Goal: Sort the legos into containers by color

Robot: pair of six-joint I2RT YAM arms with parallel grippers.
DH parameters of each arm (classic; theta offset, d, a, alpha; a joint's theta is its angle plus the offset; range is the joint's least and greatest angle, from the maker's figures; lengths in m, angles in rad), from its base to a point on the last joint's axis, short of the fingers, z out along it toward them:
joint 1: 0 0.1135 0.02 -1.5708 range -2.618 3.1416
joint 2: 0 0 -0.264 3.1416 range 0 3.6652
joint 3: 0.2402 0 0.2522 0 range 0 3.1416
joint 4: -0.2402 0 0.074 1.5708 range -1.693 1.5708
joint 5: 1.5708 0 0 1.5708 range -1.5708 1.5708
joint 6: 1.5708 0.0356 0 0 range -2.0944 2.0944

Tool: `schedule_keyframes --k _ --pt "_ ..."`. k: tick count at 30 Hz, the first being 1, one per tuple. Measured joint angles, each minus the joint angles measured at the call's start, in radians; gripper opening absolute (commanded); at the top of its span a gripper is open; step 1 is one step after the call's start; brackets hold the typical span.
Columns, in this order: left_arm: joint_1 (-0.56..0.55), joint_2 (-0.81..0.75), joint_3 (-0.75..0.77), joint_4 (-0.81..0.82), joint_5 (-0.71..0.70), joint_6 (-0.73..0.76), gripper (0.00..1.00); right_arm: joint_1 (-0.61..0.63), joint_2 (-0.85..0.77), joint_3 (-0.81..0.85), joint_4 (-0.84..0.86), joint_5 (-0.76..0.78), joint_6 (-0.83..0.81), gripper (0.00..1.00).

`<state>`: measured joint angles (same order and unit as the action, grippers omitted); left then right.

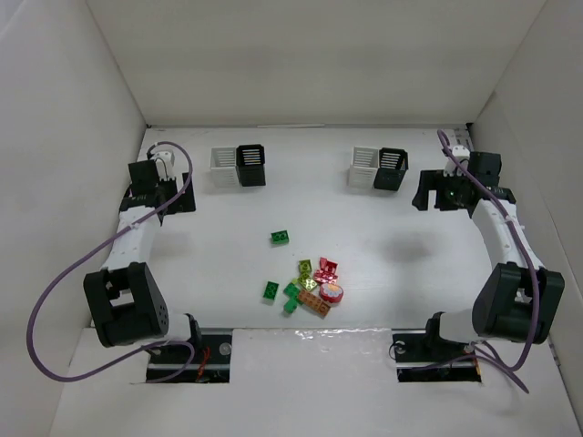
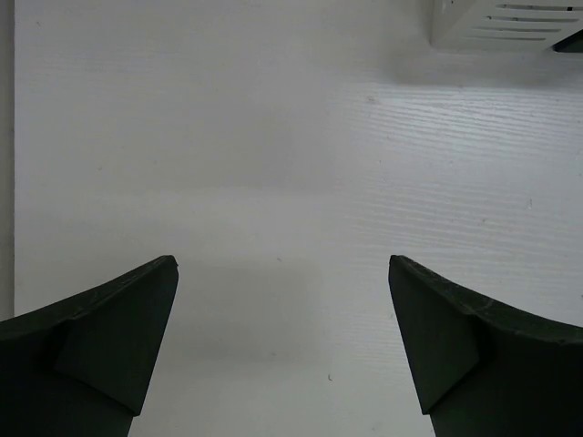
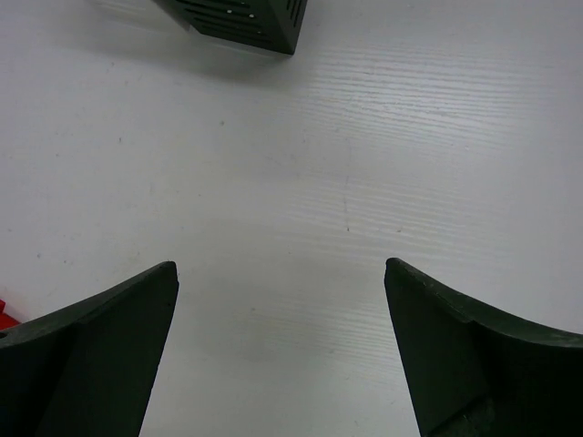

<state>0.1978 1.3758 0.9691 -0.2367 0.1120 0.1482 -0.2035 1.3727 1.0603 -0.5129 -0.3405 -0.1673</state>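
The right gripper swings left in the top view and down over the lone green brick next, since it lies below my gripper on that side.
The legos lie in a loose heap [image 1: 311, 282] at the table's middle front: green, red, yellow-green and orange bricks, with one green brick [image 1: 281, 238] apart to the upper left. A white bin [image 1: 223, 167] and a black bin [image 1: 250, 165] stand paired at the back left; another white bin [image 1: 363, 167] and black bin [image 1: 391, 168] at the back right. My left gripper [image 1: 178, 202] is open and empty over bare table [image 2: 282, 264]. My right gripper [image 1: 426, 196] is open and empty beside the right black bin [image 3: 241, 20].
White walls enclose the table on three sides. Purple cables loop from both arms. A corner of the left white bin [image 2: 510, 23] shows in the left wrist view. A sliver of red [image 3: 5, 314] shows at the right wrist view's left edge.
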Motion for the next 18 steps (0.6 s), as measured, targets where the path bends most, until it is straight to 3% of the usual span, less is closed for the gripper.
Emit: schedule_keyframes --k 11,18 --pt "-0.022 -0.006 0.013 -0.024 -0.119 -0.113 1.0 0.005 0.0 0.0 -0.023 -0.004 -0.013 0.99" --pt "-0.039 -0.019 0.022 -0.029 -0.111 -0.041 1.0 0.045 -0.01 0.003 -0.041 -0.008 -0.013 0.99"
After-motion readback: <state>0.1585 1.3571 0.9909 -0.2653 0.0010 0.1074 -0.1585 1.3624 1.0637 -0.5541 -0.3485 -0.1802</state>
